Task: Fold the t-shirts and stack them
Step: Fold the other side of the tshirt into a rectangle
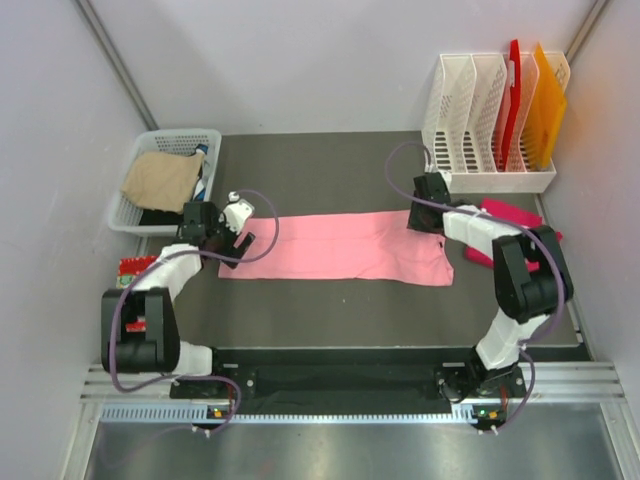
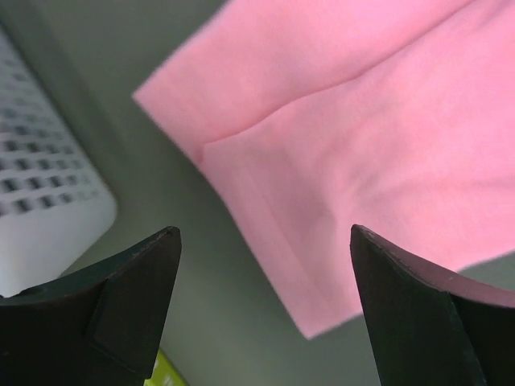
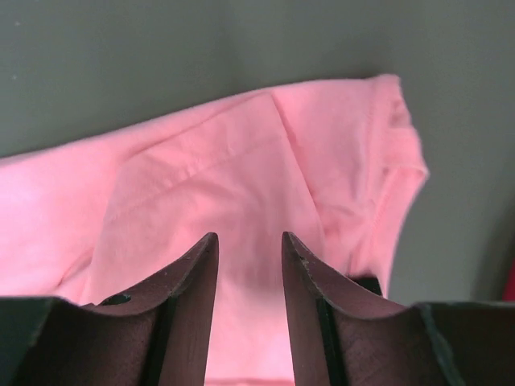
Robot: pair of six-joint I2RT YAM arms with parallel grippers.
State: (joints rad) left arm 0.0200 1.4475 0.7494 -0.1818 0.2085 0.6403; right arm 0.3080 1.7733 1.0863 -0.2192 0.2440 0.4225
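Observation:
I need to lower my left gripper next, with its fingers open, onto the folded t-shirt's end edge (image 2: 278, 277) beside its near corner, because that edge is below the gripper's open fingers.
The light salmon-pink t-shirt (image 1: 340, 247) lies flat on the dark mat as a long folded strip. Its left corner (image 2: 338, 161) shows in the left wrist view, and its sleeve end (image 3: 265, 177) in the right wrist view. My left gripper (image 1: 235, 248) hovers over the strip's left end, its jaws (image 2: 265, 241) wide open and empty. My right gripper (image 1: 426, 217) is over the strip's far right corner, fingers (image 3: 249, 237) narrowly parted with cloth below them, nothing pinched. The deep magenta t-shirt (image 1: 510, 214) lies at the right, partly hidden under the right arm.
A white basket (image 1: 132, 178) holding tan cloth stands at the back left, its wall (image 2: 40, 201) close to the left gripper. A white file rack (image 1: 480, 120) with red and orange boards is at the back right. A small red-edged piece (image 1: 135, 266) lies by the left arm.

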